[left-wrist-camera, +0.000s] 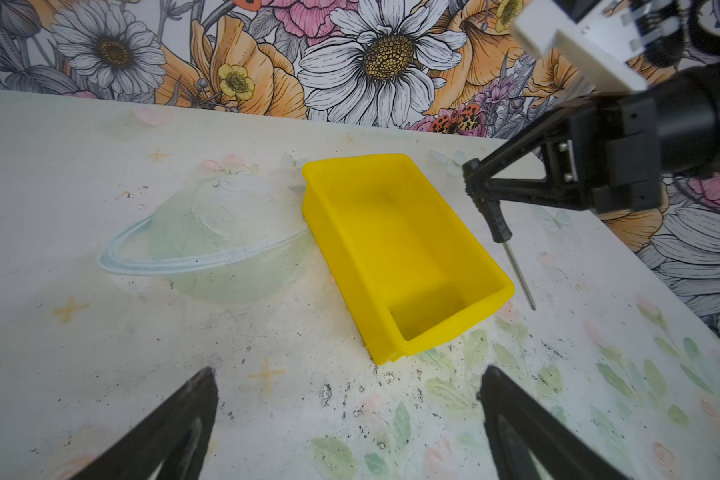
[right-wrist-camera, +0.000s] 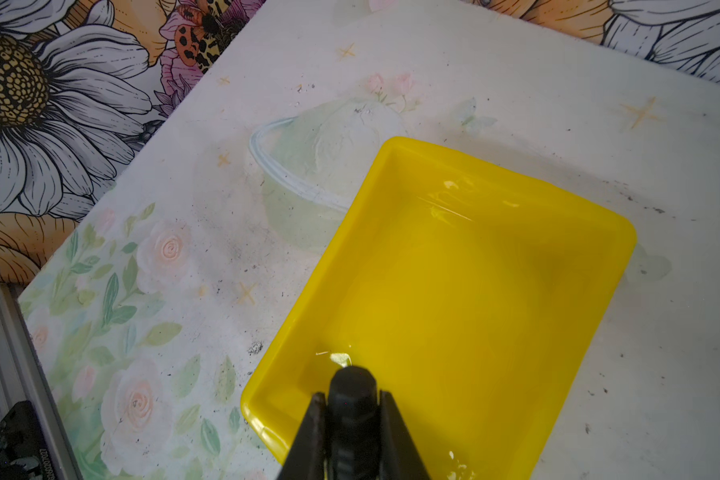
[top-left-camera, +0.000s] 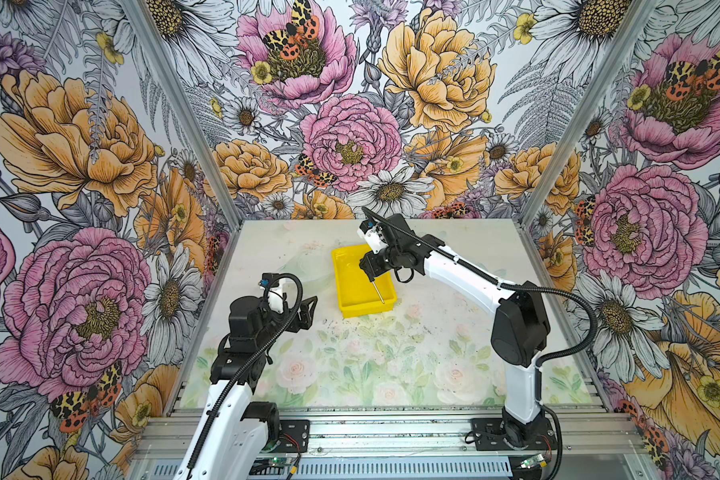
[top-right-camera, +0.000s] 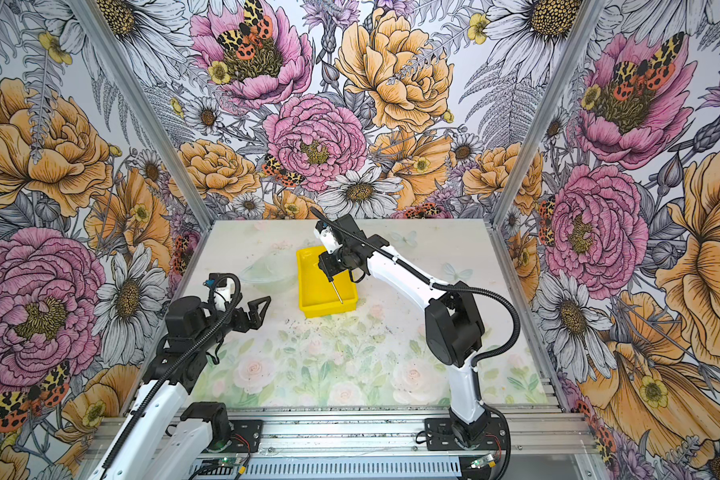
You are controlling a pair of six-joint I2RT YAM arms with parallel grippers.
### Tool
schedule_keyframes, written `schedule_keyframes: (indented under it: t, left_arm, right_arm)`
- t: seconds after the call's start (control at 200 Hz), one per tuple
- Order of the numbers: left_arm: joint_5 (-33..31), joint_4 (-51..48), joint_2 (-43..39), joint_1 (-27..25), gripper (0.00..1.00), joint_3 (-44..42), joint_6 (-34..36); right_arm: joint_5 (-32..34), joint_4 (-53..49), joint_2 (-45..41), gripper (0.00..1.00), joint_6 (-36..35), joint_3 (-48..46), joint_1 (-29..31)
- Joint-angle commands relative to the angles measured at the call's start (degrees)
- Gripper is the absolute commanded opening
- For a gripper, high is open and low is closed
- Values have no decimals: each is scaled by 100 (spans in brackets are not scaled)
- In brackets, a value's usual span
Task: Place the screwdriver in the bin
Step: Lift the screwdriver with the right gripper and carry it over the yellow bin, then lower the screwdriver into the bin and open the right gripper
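Observation:
The empty bottom of the bin is below my right gripper, toward the planet print. My right gripper should next move that way, go down between the bin's sides and let go of the screwdriver's handle.
The bin (top-left-camera: 352, 286) (top-right-camera: 314, 286) is a bright yellow low-walled tray with nothing in it, standing on the far middle of the table. My right gripper (top-left-camera: 366, 267) (top-right-camera: 327, 267) is shut on the screwdriver's black handle (left-wrist-camera: 495, 220) (right-wrist-camera: 352, 399). The thin silver shaft (top-left-camera: 378, 293) (top-right-camera: 336, 293) (left-wrist-camera: 518, 270) slants down over the bin's near right corner. In the right wrist view the handle sits above the bin's floor (right-wrist-camera: 474, 311). My left gripper (top-left-camera: 306, 309) (top-right-camera: 258, 309) (left-wrist-camera: 348, 374) stands open to the left of the bin (left-wrist-camera: 400, 249), holding nothing.
The table mat (top-left-camera: 350, 353) carries a flat, pale print of a ringed planet (left-wrist-camera: 208, 249) just left of the bin. Floral walls with aluminium posts (top-left-camera: 558, 166) close in the back and both sides. A metal rail (top-left-camera: 391, 432) runs along the front edge.

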Motion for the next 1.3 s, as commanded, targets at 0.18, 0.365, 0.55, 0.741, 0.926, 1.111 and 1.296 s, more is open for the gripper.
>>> schedule_keyframes:
  t: [0.18, 0.365, 0.55, 0.741, 0.926, 1.111, 1.296]
  left_arm:
    - [1121, 324, 44, -165, 99, 91, 334]
    - [1111, 306, 116, -292, 99, 83, 394]
    - [1089, 298, 253, -407, 99, 112, 484]
    - [1013, 399, 381, -593, 99, 76, 492]
    - [886, 453, 460, -707, 98, 47, 511]
    - [358, 426, 327, -819, 99, 65, 696]
    - [-192, 381, 127, -848, 99, 23, 805]
  right_arm:
    - [-179, 37, 1091, 0, 620, 1442, -179]
    - [-181, 36, 1689, 0, 864, 2048, -269]
    - [-161, 45, 2025, 0, 1045, 2135, -283]
    - [-174, 46, 2360, 0, 1165, 2333, -287]
    - [-127, 37, 2595, 0, 1266, 2426, -282]
    - [-41, 37, 2681, 5, 1275, 2414, -287]
    - [51, 37, 2695, 16, 1284, 2400, -281]
